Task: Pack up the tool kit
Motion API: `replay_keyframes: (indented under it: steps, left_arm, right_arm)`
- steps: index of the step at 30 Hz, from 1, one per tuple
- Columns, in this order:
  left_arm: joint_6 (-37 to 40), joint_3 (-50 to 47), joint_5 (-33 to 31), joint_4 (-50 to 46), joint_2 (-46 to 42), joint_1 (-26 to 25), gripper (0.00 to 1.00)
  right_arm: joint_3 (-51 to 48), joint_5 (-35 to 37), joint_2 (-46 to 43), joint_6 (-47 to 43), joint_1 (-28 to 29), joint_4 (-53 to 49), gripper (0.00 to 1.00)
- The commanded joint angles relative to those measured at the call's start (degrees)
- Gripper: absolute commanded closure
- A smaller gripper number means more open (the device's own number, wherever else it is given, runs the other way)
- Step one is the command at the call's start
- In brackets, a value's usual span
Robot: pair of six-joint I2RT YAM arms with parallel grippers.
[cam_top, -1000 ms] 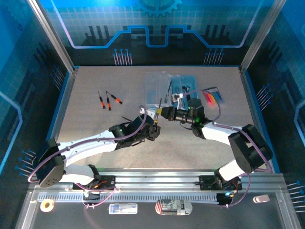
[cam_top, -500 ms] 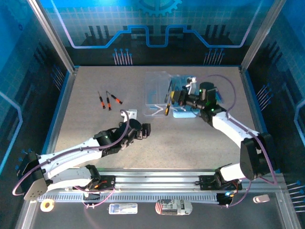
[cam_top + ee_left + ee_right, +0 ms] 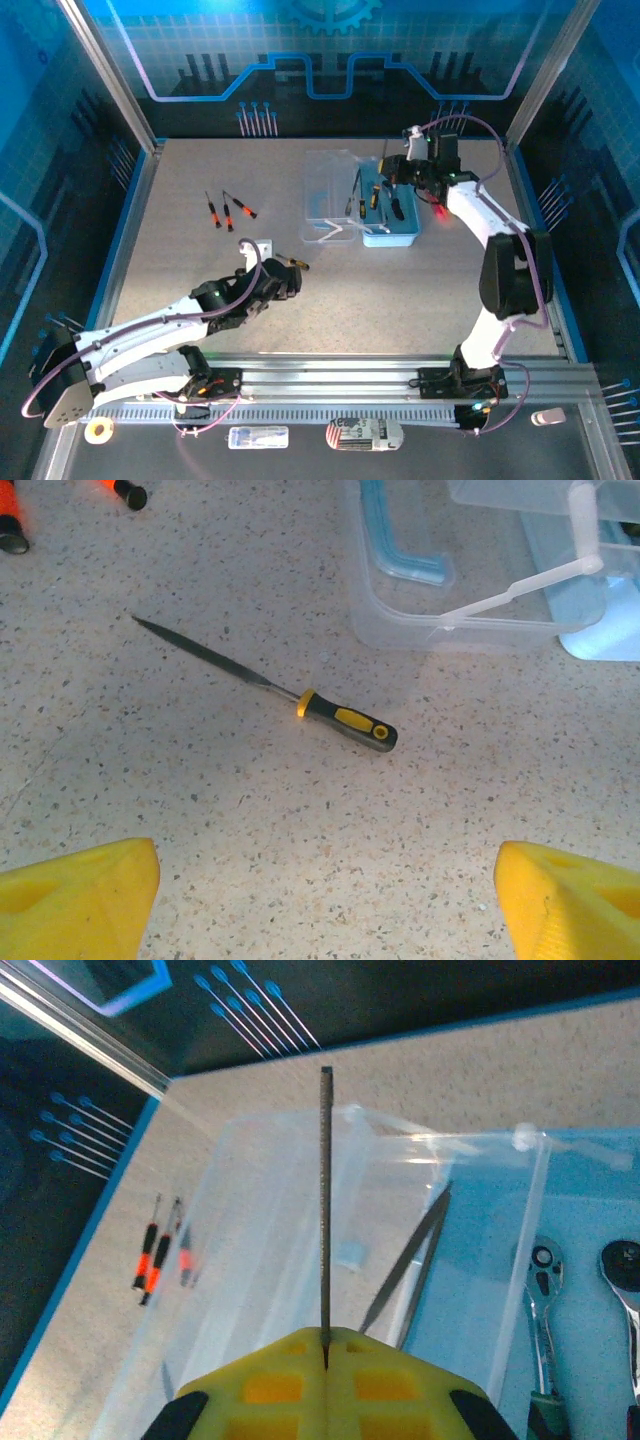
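Note:
The part of the case that holds other files is below, toward the lid. My right gripper should move that way next, bring the thin file (image 3: pixel 325 1200) down beside them and let it go.
The tool kit is a clear case with its lid (image 3: pixel 328 190) open to the left and a blue tray (image 3: pixel 392 232) on the right. My right gripper (image 3: pixel 388 178) hangs over the case, shut on a thin file (image 3: pixel 325 1200) that points forward over the lid (image 3: pixel 270 1260). More files (image 3: pixel 410 1270) lean in the case, and ratchet wrenches (image 3: pixel 540 1290) lie in the tray. A yellow-and-black-handled file (image 3: pixel 345 720) lies loose on the table, just ahead of my left gripper (image 3: pixel 325 910). That gripper (image 3: pixel 288 278) is open and holds nothing.
Three orange-handled screwdrivers (image 3: pixel 228 212) lie on the table at the left, also seen past the lid (image 3: pixel 150 1255). The case's clear corner and latch (image 3: pixel 450 620) stand just beyond the loose file. Metal frame posts stand at the table's far corners.
The grippers met mid-table a second ago. My left gripper opened and drew back toward the near left. My right gripper carried its file back and right, over the case.

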Motion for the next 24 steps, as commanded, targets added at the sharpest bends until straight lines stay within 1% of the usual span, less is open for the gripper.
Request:
replay_keyframes:
  steps: [1,3,4,16,24]
  left_arm:
    - [-1.05,-1.11,-1.22,0.09,-0.04,0.94,0.12]
    - [-0.42,-0.95,-0.92,0.54,0.40,1.47,0.11]
    - [0.07,-0.77,-0.89,0.76,0.60,1.66,0.12]
    - [0.62,-2.08,1.08,3.59,2.30,3.61,0.11]
    - [1.29,-2.26,2.28,4.88,3.05,4.72,0.11]
  right_arm:
    - [5.11,0.62,3.94,-4.45,1.15,-8.46,0.98]
    - [7.30,1.56,6.25,-6.00,1.76,-10.56,0.98]
    - [8.06,0.86,7.27,-5.76,1.73,-11.01,0.98]
    - [14.24,-6.98,15.39,0.00,1.53,-11.30,0.98]
    - [17.67,-9.69,18.95,4.14,1.53,-10.50,0.98]
